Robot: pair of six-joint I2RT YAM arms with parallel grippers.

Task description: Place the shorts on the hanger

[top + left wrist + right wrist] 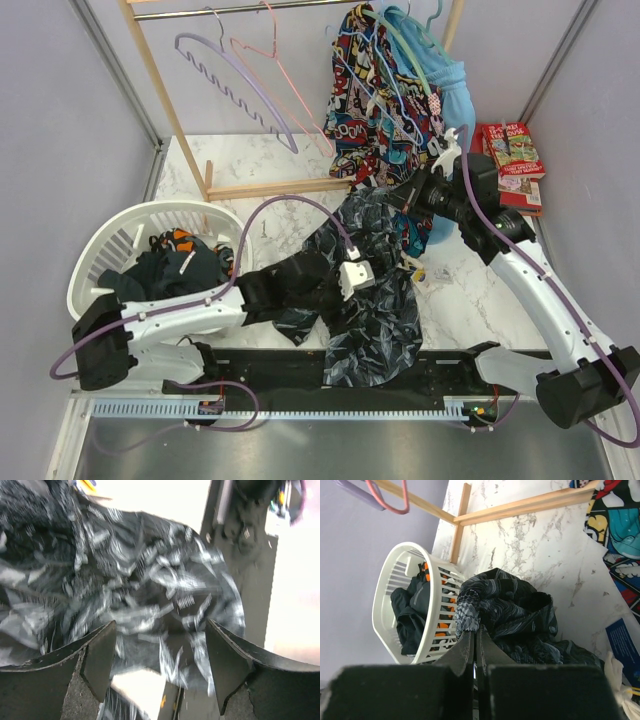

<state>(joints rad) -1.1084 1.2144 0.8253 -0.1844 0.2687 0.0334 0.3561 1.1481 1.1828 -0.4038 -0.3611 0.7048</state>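
Observation:
The far edge of the shorts is already pinched. My left gripper should move down toward the right in the top view and close on the shorts (pixel 372 300) well to the left of the yellow tag.
The dark shorts (pixel 372 300) with grey leaf print lie spread on the marble table, reaching down over the near edge. My right gripper (pixel 402 197) is shut on a bunched fold at their far edge; the right wrist view shows its fingers (pixel 468 647) pinched on the shorts (pixel 520 615). My left gripper (pixel 335 285) hovers open just above the middle of the shorts, with fabric (pixel 150 580) showing blurred between its spread fingers (pixel 100 652). A thin pale wire hanger (pixel 385 75) hangs on the rail against the comic-print garment.
A white laundry basket (pixel 110 245) holding dark clothes stands at the left and also shows in the right wrist view (pixel 387 580). The wooden rack (pixel 270 187) holds a lavender hanger (pixel 235 90), a pink hanger (pixel 285 70), a comic-print garment (pixel 375 120) and a light-blue garment (pixel 457 95). Books (pixel 515 160) lie at the far right.

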